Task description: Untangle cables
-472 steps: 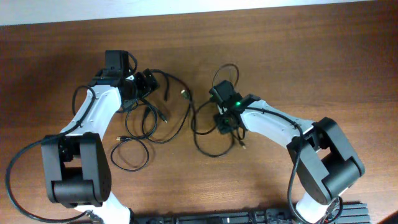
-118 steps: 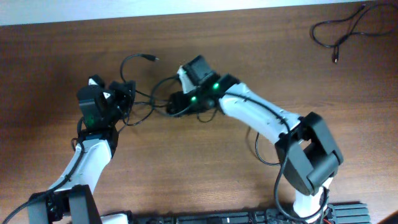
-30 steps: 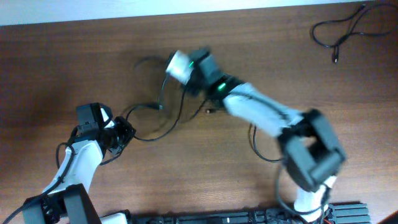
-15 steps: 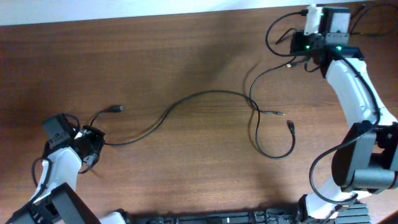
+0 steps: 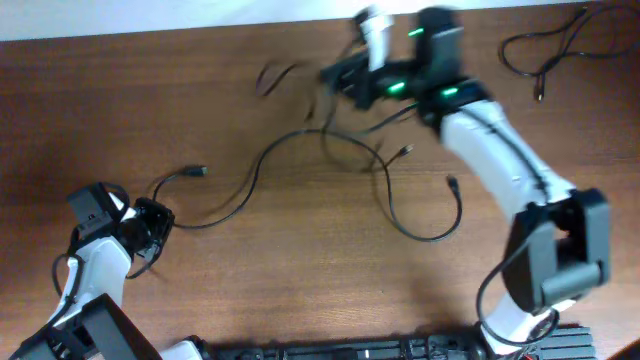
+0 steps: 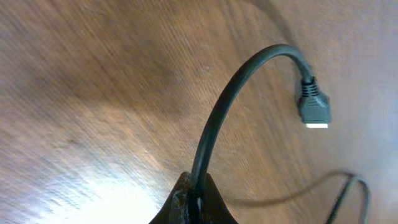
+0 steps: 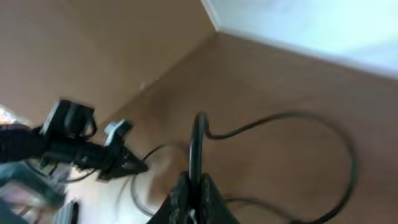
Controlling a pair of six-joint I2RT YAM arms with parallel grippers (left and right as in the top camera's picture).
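The cable goes with my right gripper to the gripper's right in the overhead view next, then down to bare tabletop by the curled cable (image 5: 590, 160) for release.
Thin black cables lie across the brown table. One long cable (image 5: 262, 165) runs from my left gripper (image 5: 158, 222) up and right into a loop (image 5: 425, 235). A short end with a plug (image 5: 196, 172) sticks out beside that gripper. In the left wrist view the left gripper (image 6: 196, 188) is shut on this cable (image 6: 230, 93), which arcs up to a grey plug (image 6: 314, 113). My right gripper (image 5: 338, 78), blurred, hangs over the back middle. In the right wrist view the right gripper (image 7: 196, 185) is shut on a cable (image 7: 198, 140) that rises and curls right.
A separate black cable (image 5: 545, 45) lies curled at the back right corner. A white wall strip (image 5: 250, 15) borders the table's far edge. The left arm (image 7: 81, 146) shows in the right wrist view. A dark rail (image 5: 380, 350) runs along the front edge.
My right arm has swung from the back right corner leftward to the back middle, carrying its cable; the loop on the table shifted left and up. The left gripper has moved toward the front left.
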